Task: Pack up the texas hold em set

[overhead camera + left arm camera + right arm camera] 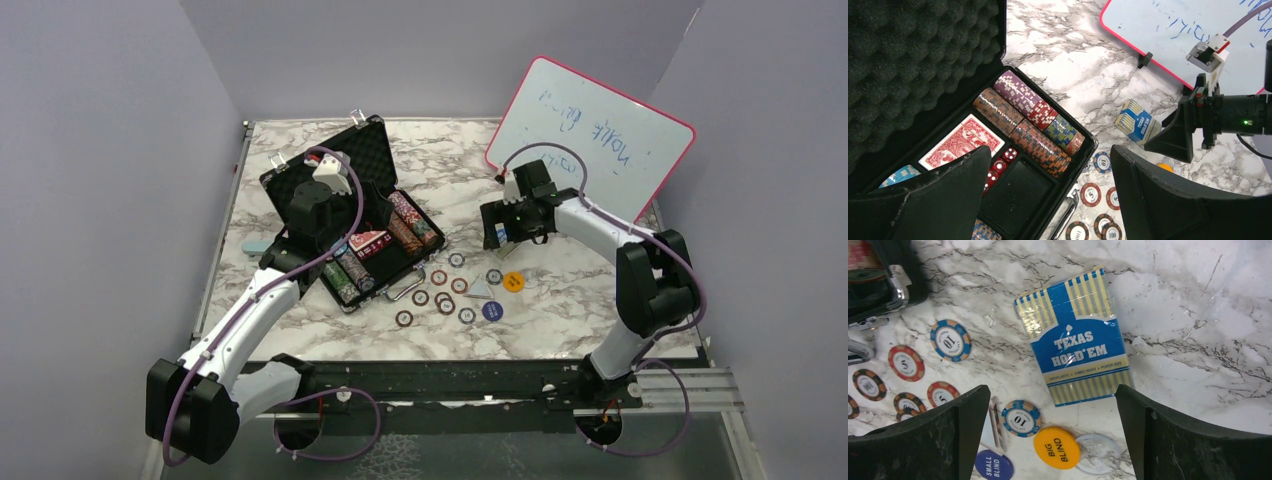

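The right gripper should next turn slightly, lower its open fingers on both sides of the blue deck's striped lower end (1090, 387), and close, since the blue deck (1079, 337) lies at an angle below the right gripper.
The black briefcase (385, 278) lies open at the left, foam lid (913, 60) up. It holds rows of striped chips (1023, 125), a red deck (960, 142) and red dice (1000, 162); one compartment (1015, 197) is empty. My left gripper (350, 215) hovers open and empty over the case, as the left wrist view (1050, 200) shows. The blue deck (1079, 337) lies flat on the marble. My right gripper (500, 232) is open and empty just above it, fingertips (968, 410) near its lower end. Loose chips (440, 290) and round buttons (1056, 447) lie in front of the case.
A pink-framed whiteboard (600, 130) leans at the back right, close behind the right arm. A small light-blue oblong object (257, 245) lies left of the case. The silver handle (405, 290) sticks out toward the loose chips. Grey walls enclose the table.
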